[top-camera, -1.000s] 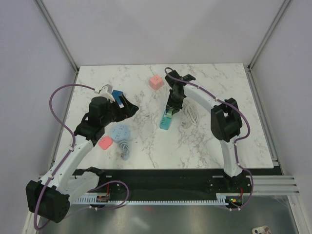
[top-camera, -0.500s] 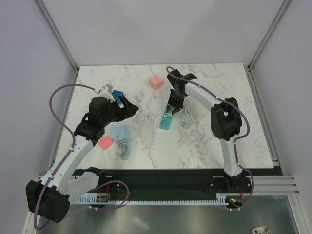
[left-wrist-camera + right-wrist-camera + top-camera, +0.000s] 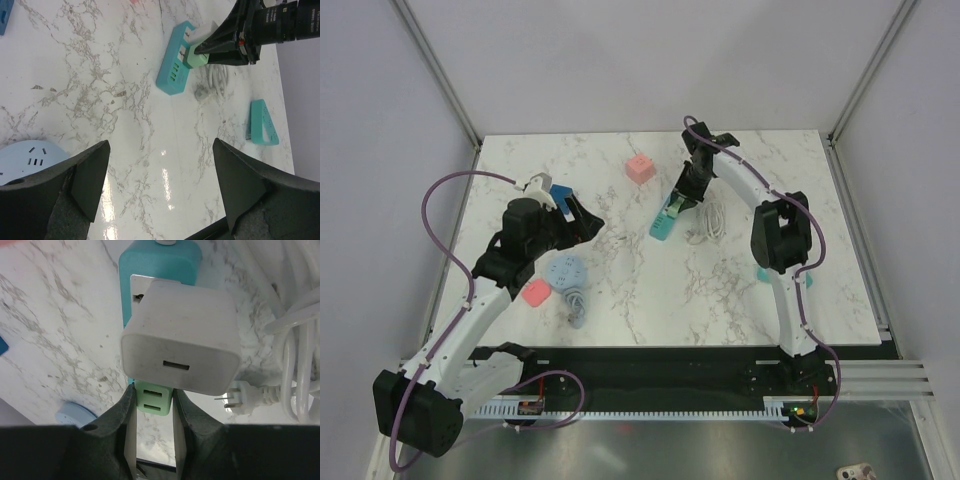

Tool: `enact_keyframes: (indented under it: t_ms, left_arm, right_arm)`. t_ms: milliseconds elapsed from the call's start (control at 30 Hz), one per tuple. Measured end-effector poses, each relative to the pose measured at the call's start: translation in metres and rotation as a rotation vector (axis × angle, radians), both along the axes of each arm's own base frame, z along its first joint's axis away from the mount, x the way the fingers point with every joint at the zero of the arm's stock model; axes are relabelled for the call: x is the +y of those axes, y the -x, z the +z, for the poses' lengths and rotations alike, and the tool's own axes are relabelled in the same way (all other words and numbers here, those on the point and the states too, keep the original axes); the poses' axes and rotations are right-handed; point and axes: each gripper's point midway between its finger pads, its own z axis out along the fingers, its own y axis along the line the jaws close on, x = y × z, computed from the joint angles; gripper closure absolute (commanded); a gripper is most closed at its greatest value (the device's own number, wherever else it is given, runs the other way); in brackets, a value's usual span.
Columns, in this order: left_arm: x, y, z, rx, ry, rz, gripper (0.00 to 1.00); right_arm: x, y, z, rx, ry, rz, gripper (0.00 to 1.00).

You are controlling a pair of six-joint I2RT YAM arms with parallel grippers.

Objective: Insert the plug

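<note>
The light green plug already meets the teal power strip [image 3: 672, 209] [image 3: 152, 396] beside the charger. My right gripper pushes it outward against the power strip next, then opens there.
A teal power strip [image 3: 663, 224] lies mid-table; it also shows in the left wrist view [image 3: 173, 69] and the right wrist view [image 3: 160, 260]. A white charger [image 3: 182, 352] sits on its face. My right gripper [image 3: 684, 197] is shut on a light green plug [image 3: 154, 401], held against the strip right beside the charger [image 3: 196, 59]. How deep the plug sits is hidden. My left gripper [image 3: 584, 222] is open and empty above bare marble [image 3: 160, 185], well left of the strip.
A coiled white cable [image 3: 712, 222] with a loose white plug [image 3: 245, 395] lies right of the strip. A round blue socket [image 3: 566, 272], pink cube [image 3: 640, 168], pink block [image 3: 535, 293], blue block [image 3: 561, 194] and teal wedge [image 3: 263, 122] are scattered around.
My right gripper has moved forward with the green plug. The teal strip has shifted and turned with it. The left arm has not moved.
</note>
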Motion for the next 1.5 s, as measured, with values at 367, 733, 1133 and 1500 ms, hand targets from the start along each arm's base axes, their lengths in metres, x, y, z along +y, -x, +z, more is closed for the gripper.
enact_keyframes:
  t_ms: [367, 733, 1133, 1500]
  left_arm:
    - [0.005, -0.001, 0.005, -0.026, -0.013, 0.021, 0.06]
    - [0.004, 0.001, 0.004, -0.018, -0.010, 0.013, 0.00]
    - [0.030, 0.000, 0.002, 0.071, -0.088, 0.156, 0.01]
    - [0.079, 0.025, -0.072, 0.478, -0.096, 0.496, 0.09]
  right_arm:
    - [-0.019, -0.066, 0.006, -0.138, -0.038, -0.099, 0.57]
    - [-0.015, -0.072, 0.018, -0.213, -0.063, -0.040, 0.29]
    - [-0.020, -0.013, 0.096, -0.357, -0.110, 0.126, 0.17]
    - [0.012, 0.086, 0.053, -0.296, -0.066, 0.385, 0.02]
